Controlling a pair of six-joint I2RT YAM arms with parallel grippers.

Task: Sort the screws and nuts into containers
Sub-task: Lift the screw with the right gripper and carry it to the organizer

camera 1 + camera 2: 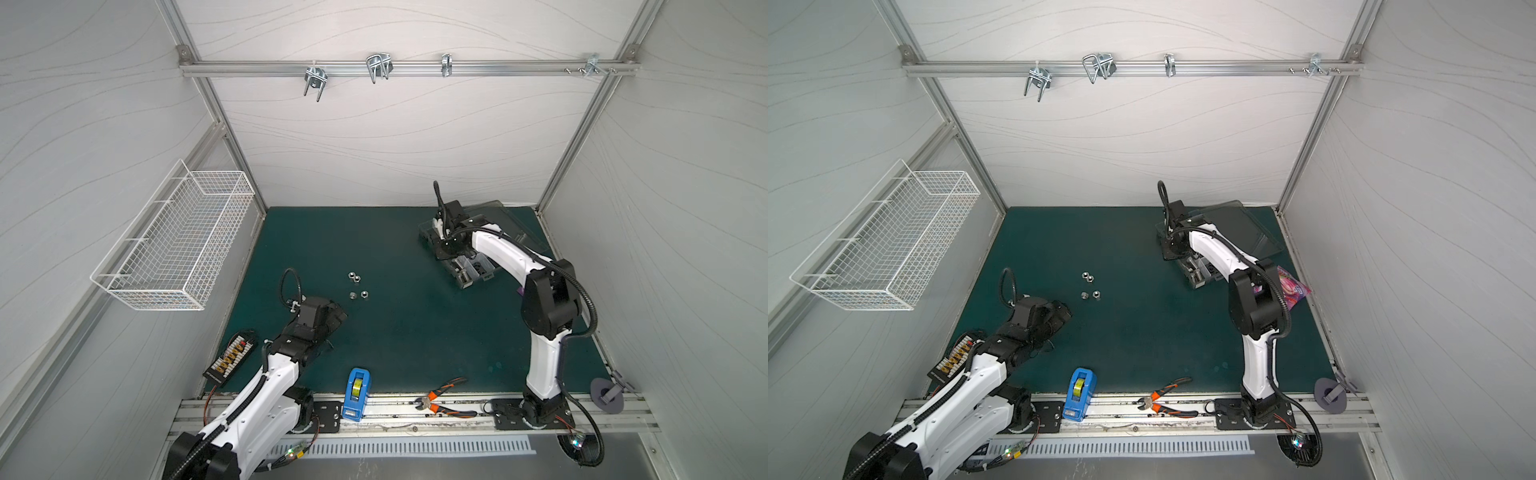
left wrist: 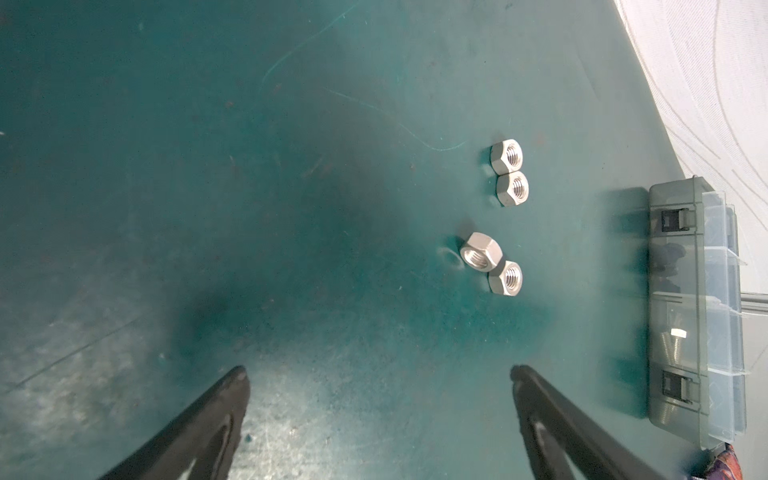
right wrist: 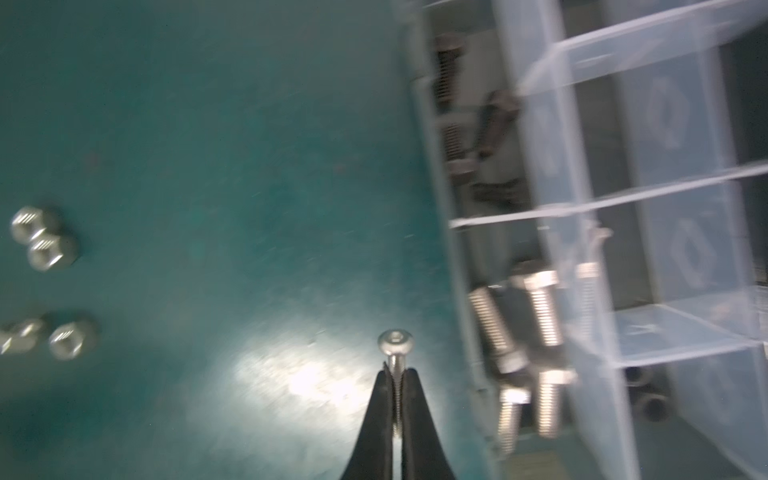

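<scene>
The screw is still hanging outside the box, so the robot's right gripper next needs to move past the silver hex bolts, go down over the container just beyond their divider (image 3: 624, 264) and let go of the screw.
Several silver nuts (image 1: 358, 286) lie in two pairs mid-mat, also seen in the left wrist view (image 2: 505, 166) and blurred in the right wrist view (image 3: 43, 241). My left gripper (image 2: 378, 372) is open and empty, low over the mat just short of the nuts (image 1: 1090, 286). My right gripper (image 3: 397, 372) is shut on a thin silver screw (image 3: 395, 345), head outward, beside the organizer box (image 1: 469, 270). Its containers (image 3: 540, 208) hold silver hex bolts (image 3: 540, 307), dark screws (image 3: 449, 75) and black nuts (image 3: 648, 399). The lid (image 1: 498, 216) stands open.
A white wire basket (image 1: 178, 237) hangs on the left wall. A blue tape dispenser (image 1: 355, 392) and orange-handled pliers (image 1: 444, 401) lie at the mat's front edge. A pink packet (image 1: 1293, 289) lies by the right arm. A connector board (image 1: 232, 357) sits front left.
</scene>
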